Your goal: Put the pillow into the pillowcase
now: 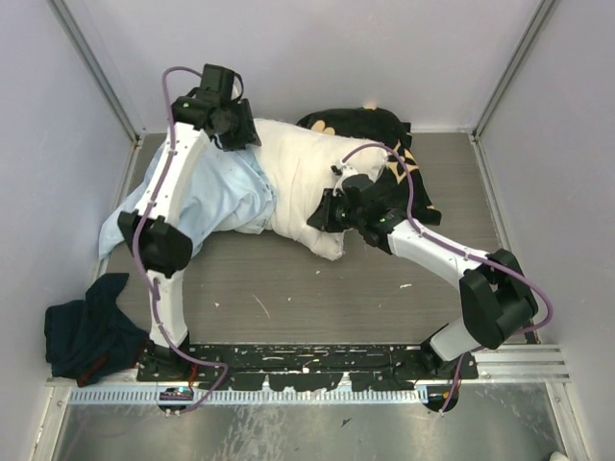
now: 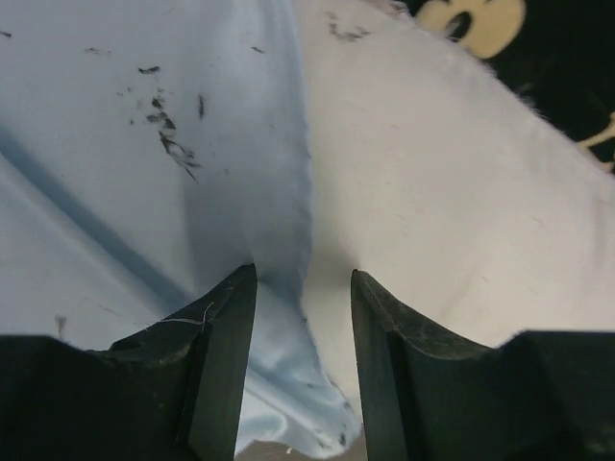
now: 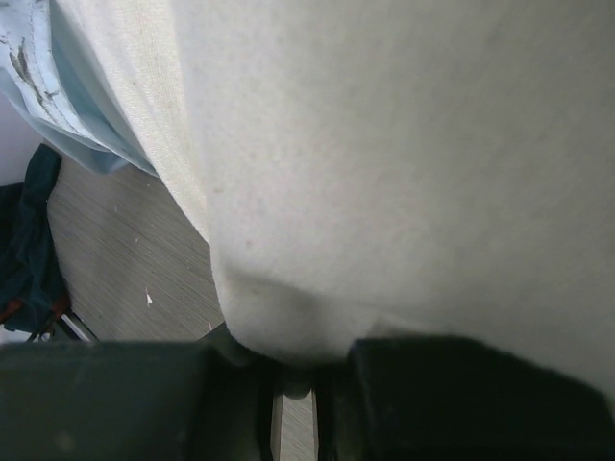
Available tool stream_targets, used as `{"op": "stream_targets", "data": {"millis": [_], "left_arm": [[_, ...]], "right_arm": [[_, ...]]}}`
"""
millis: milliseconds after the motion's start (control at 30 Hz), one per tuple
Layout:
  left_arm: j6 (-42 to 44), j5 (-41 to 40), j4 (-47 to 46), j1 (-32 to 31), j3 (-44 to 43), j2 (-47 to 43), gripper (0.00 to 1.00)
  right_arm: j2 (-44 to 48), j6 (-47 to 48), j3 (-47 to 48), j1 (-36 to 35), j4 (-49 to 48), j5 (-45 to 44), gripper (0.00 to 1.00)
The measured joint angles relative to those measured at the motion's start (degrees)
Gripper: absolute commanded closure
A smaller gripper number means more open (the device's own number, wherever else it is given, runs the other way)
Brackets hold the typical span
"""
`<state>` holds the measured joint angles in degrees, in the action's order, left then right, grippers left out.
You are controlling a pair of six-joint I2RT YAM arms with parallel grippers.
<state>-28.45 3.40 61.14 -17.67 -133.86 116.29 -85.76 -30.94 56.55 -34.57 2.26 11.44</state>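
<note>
My left gripper moves down next onto the pillowcase's hem between its open fingers, then closes its fingers.
The cream-white pillow (image 1: pixel 293 178) lies mid-table, its left part inside the light blue pillowcase (image 1: pixel 216 197). My left gripper (image 1: pixel 238 133) is at the far edge where the case meets the pillow. In the left wrist view it (image 2: pixel 303 274) is open, with the pillowcase hem (image 2: pixel 279 317) and pillow (image 2: pixel 432 192) between the fingers. My right gripper (image 1: pixel 329 213) is at the pillow's near right edge. In the right wrist view it (image 3: pixel 298 370) is nearly closed, with a nub of pillow (image 3: pixel 384 173) fabric pinched in the narrow gap.
A black cloth with tan flower motifs (image 1: pixel 389 139) lies under and behind the pillow's right end. A dark blue cloth (image 1: pixel 91 327) lies at the near left. Grey walls close in the sides and back. A metal rail (image 1: pixel 288 389) runs along the near edge.
</note>
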Motion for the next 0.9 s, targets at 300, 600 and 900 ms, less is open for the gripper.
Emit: {"op": "stream_targets", "data": {"millis": [300, 600, 900], "left_arm": [[0.6, -7.2, 3.8, -0.4, -5.5, 8.7, 0.59], [1.1, -11.5, 2.6, -0.3, -4.1, 7.9, 1.0], [-1.0, -5.4, -3.1, -0.7, 1.2, 1.0, 1.0]], "right_arm": [[0.0, 0.4, 0.0, -0.1, -0.1, 0.0, 0.84], [0.0, 0.4, 0.0, -0.1, 0.0, 0.0, 0.85], [0.0, 0.4, 0.0, -0.6, 0.0, 0.0, 0.91]]}}
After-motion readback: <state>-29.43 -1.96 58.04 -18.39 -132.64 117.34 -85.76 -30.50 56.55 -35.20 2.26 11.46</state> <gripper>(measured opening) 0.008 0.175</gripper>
